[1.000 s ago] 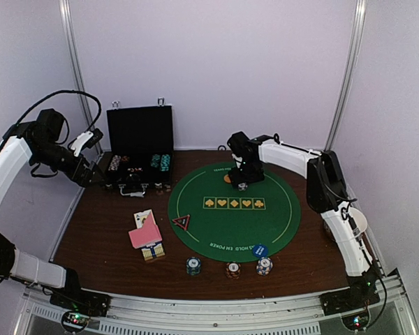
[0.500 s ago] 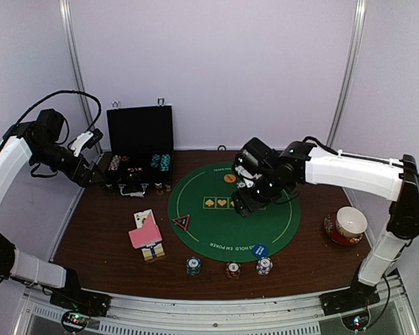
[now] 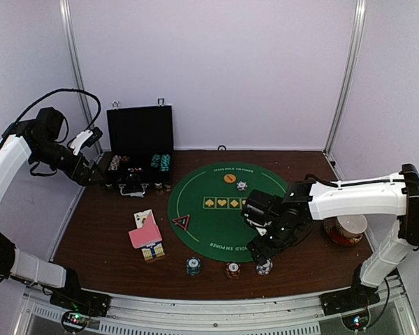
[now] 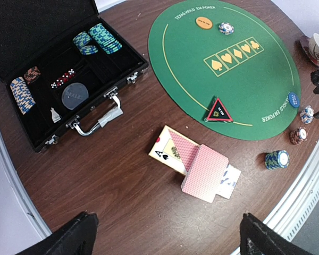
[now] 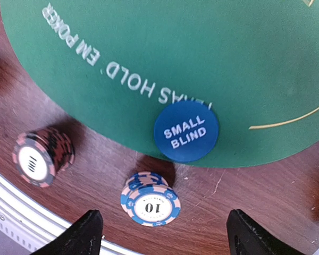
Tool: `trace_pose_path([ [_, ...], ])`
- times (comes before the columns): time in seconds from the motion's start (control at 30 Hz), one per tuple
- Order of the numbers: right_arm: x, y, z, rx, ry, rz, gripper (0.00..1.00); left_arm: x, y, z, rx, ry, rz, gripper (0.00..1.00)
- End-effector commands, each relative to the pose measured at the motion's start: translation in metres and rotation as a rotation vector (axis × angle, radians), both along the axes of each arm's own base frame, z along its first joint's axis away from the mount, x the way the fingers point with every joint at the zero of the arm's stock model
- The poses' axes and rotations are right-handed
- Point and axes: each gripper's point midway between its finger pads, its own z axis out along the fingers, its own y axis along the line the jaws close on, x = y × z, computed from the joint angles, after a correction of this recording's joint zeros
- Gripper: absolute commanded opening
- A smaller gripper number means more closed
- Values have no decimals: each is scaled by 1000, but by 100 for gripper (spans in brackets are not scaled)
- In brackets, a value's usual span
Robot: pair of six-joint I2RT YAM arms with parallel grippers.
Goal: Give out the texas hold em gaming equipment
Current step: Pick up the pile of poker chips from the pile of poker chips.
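The robot's right gripper needs to come down around the top chips (image 5: 150, 206) of the white-blue stack by the SMALL BLIND button (image 5: 186, 135) and close, since that stack is below and between its open fingers.
A pile of pink-backed cards (image 3: 146, 236) lies on the wood left of the mat, with an ace face up under it (image 4: 204, 171). Teal (image 3: 193, 265), red (image 3: 232, 269) and white-blue (image 3: 264, 266) chip stacks stand by the mat's near edge. An orange button (image 3: 228, 179) and one chip (image 3: 242, 185) lie at the mat's far side. My right gripper (image 3: 267, 250) is open and empty, its fingers either side of the white-blue "10" stack (image 5: 150, 204), beside the blue SMALL BLIND button (image 5: 186, 135). My left gripper (image 3: 96, 174) is open and empty, high beside the case.
The open black case (image 3: 140, 150) with more chips stands at the back left. A red triangle marker (image 3: 182, 222) lies on the green mat (image 3: 223, 223). A cup on a saucer (image 3: 350, 227) stands at the right. The metal rail (image 5: 21, 212) runs along the table's near edge.
My right arm has swung from the mat's far side to its near edge. A chip now shows beside the orange button. The left arm has not moved.
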Motion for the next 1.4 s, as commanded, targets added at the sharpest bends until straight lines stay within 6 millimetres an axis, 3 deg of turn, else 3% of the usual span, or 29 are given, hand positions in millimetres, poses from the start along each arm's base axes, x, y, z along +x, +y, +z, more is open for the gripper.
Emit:
trace_pose_path([
  [0.0, -12, 4, -18, 24, 65, -12, 83, 2, 0, 8, -3, -23, -7, 98],
  [0.5, -22, -2, -46, -27, 107, 3, 76, 2, -1, 6, -5, -16, -17, 98],
  [0.9, -20, -1, -45, -25, 95, 7, 60, 2, 0, 6, -4, -17, -17, 98],
  [1.37, -23, -1, -45, -23, 111, 8, 48, 1, 0, 7, -2, -23, -17, 98],
])
